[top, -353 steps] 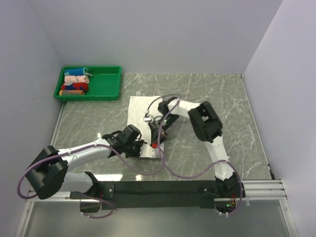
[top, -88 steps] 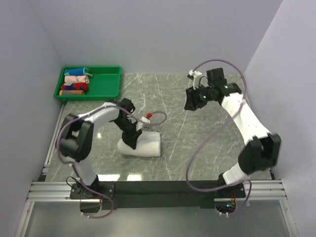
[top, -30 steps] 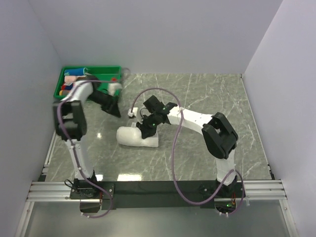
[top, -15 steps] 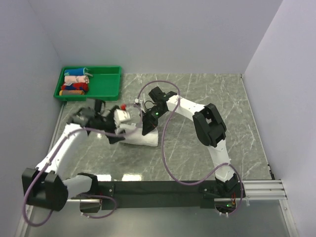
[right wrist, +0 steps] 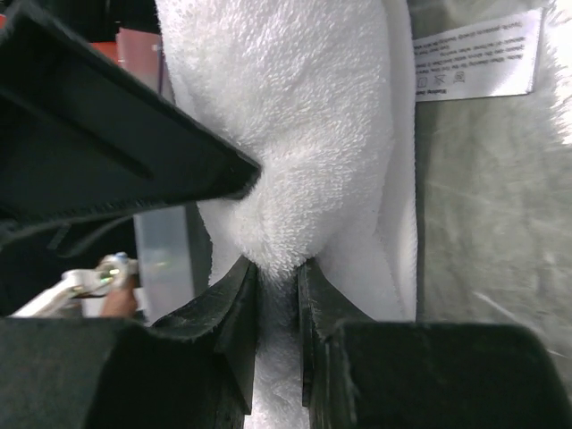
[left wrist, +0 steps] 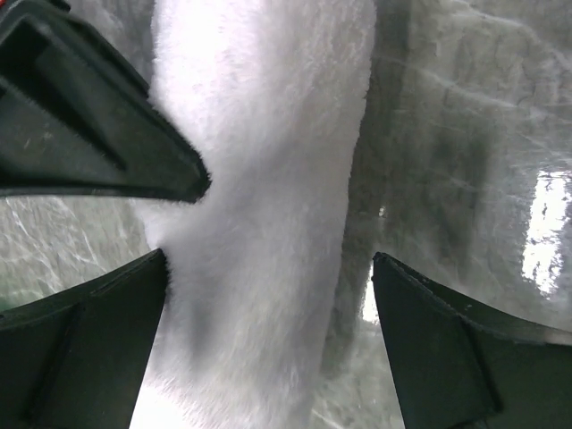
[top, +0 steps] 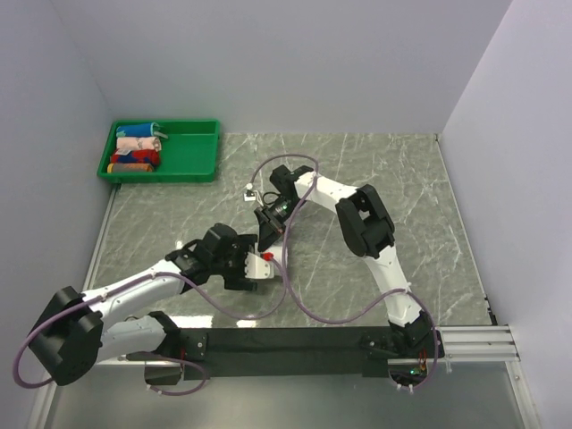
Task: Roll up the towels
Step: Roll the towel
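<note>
The towel's thick fold is below the left gripper, between its two fingertips, so the gripper should lower a little astride the fold and close its open fingers.
The white terry towel runs as a thick fold straight up the left wrist view. My left gripper is open wide, and the fold lies between its fingers, brushing the left one. The right gripper is shut on a pinched ridge of the same towel. Each wrist view shows a dark finger of the other gripper at its upper left. In the top view both grippers, left and right, meet at mid-table and cover almost all of the towel.
A green tray stands at the back left with small colourful rolled cloths in its left end. The towel's care label lies on the grey marbled tabletop. Walls close in the left, back and right sides.
My left arm has swung from near the green tray down to the towel from the near left, and its jaws have opened wide. The right gripper has stayed at the towel, gripping it.
</note>
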You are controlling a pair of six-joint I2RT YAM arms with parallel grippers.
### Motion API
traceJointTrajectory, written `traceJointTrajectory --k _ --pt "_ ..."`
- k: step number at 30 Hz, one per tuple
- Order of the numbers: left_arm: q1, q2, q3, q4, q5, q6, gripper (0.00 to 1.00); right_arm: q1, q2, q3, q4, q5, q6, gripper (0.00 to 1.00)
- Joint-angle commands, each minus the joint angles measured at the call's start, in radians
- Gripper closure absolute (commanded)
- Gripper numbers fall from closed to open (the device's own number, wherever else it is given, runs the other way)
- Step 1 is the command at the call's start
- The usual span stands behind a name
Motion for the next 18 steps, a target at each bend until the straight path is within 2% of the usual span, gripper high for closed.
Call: traceJointTrajectory --k 1,8,18 --pt "-0.055 0.037 -0.049 0.139 -0.087 0.038 0.01 0.033 0.143 -0.019 -0.112 0.228 -0.069 1.0" --pt "-0.08 0.1 -0.078 0.162 -0.169 0.046 0.0 0.034 0.229 0.058 -0.115 0.287 -0.006 1.0" --pt "-0.046 -0.039 -0.124 0.03 -0.138 0.049 0.01 0.068 0.223 0.032 -0.055 0.363 0.003 1.0"
